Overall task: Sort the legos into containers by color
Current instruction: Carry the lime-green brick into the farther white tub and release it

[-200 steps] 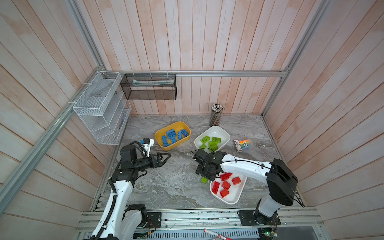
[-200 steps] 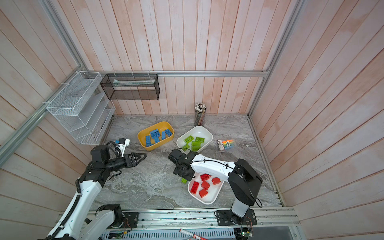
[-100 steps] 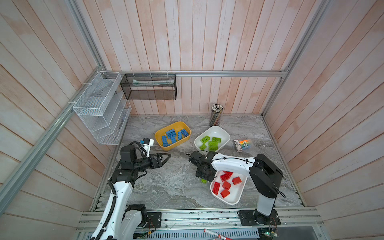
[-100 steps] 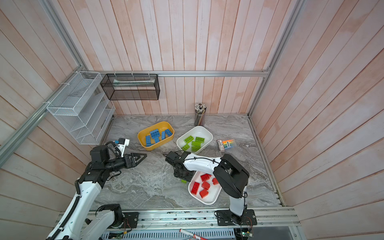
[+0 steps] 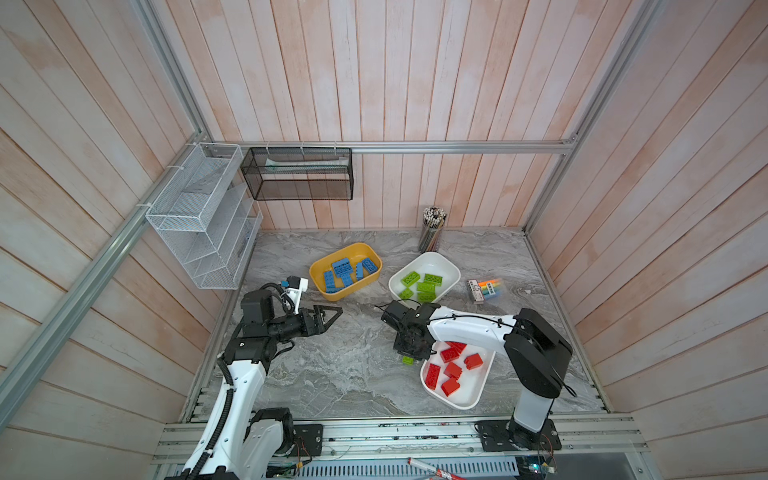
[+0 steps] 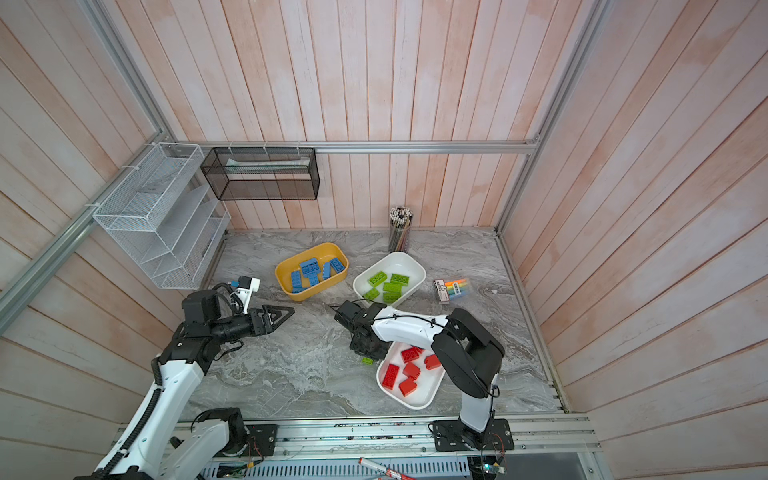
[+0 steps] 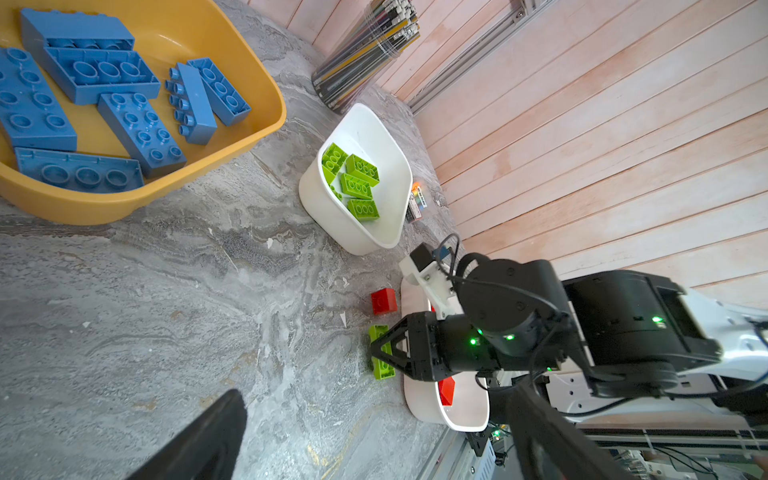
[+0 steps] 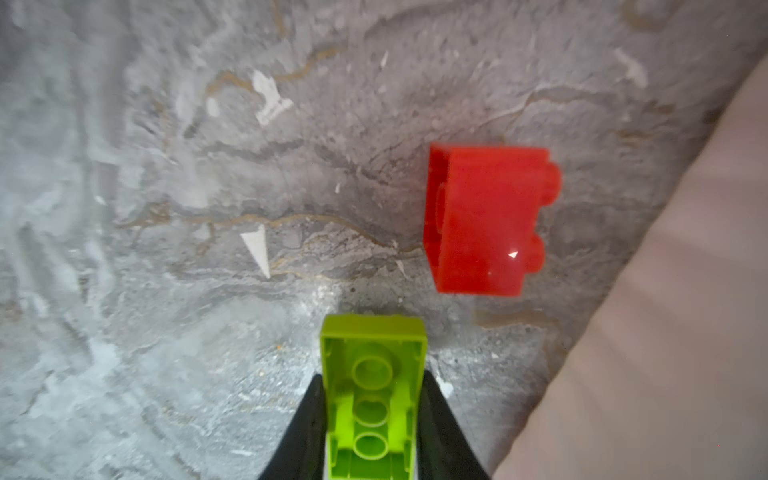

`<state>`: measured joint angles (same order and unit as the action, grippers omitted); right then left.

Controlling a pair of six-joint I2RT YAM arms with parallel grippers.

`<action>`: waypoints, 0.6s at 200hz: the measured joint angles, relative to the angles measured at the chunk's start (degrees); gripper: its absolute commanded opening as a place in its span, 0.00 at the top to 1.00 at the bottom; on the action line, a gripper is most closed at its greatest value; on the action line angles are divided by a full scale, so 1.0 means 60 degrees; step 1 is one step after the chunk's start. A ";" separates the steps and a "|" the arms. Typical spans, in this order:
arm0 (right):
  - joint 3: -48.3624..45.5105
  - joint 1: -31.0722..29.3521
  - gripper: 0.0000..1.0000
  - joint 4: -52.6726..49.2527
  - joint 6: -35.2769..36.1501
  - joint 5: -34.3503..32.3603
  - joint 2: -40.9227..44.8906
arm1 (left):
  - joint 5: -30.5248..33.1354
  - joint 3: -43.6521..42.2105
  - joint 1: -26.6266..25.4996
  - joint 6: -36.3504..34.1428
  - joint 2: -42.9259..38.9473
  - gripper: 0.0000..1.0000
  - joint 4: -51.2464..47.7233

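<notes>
The robot next needs to raise its right gripper up and outward to the far white tub [image 5: 436, 269], then lower it inside and let go of the lime green lego among the matching green ones.
My right gripper [image 8: 372, 376] is shut on a lime green lego [image 8: 374, 395], underside up, low over the table beside the white tub [image 5: 469, 399] of red legos; in both top views the arm hides most of this brick [image 5: 408, 360]. A loose red lego [image 8: 482, 220] lies on the table just ahead of the gripper, also seen in the left wrist view [image 7: 383, 300]. The mustard tub [image 5: 345, 249] holds blue legos and the far white tub [image 5: 449, 266] holds green ones. On the left, my left gripper [image 5: 336, 312] hovers open and empty.
A pencil cup [image 5: 432, 228] stands at the back wall. A pack of coloured markers [image 5: 484, 289] lies to the right of the green tub. A white wire rack [image 5: 199, 216] and a black mesh rack [image 5: 299, 174] hang on the walls.
My right gripper has closed its jaws on the green lego, and the right arm has swung a little. The left arm has not moved.
</notes>
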<state>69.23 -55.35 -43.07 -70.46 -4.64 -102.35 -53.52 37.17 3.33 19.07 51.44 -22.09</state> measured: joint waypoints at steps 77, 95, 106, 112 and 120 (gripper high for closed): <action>0.2182 0.2229 0.80 -0.0670 0.1818 -0.1672 0.1330 | -0.0102 0.0095 0.0000 0.0226 0.0004 0.00 0.0095; 0.2189 0.3217 0.79 -0.0215 0.2452 -0.1727 0.1177 | -0.0237 0.0109 0.0000 0.0415 -0.0004 0.00 0.0204; 0.2266 0.3719 0.79 0.0135 0.2787 -0.1639 0.0918 | -0.0313 0.0109 0.0000 0.0535 -0.0015 0.00 0.0295; 0.2357 0.3949 0.79 0.0331 0.2951 -0.1534 0.0718 | -0.0346 0.0109 0.0000 0.0601 -0.0018 0.00 0.0346; 0.2524 0.4189 0.78 0.0590 0.3133 -0.1351 0.0415 | -0.0368 0.0109 0.0000 0.0674 -0.0022 0.00 0.0404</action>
<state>84.38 -30.22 -39.53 -51.66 -12.75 -99.85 -55.72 37.82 3.33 23.11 51.31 -19.66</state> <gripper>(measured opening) 0.293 0.999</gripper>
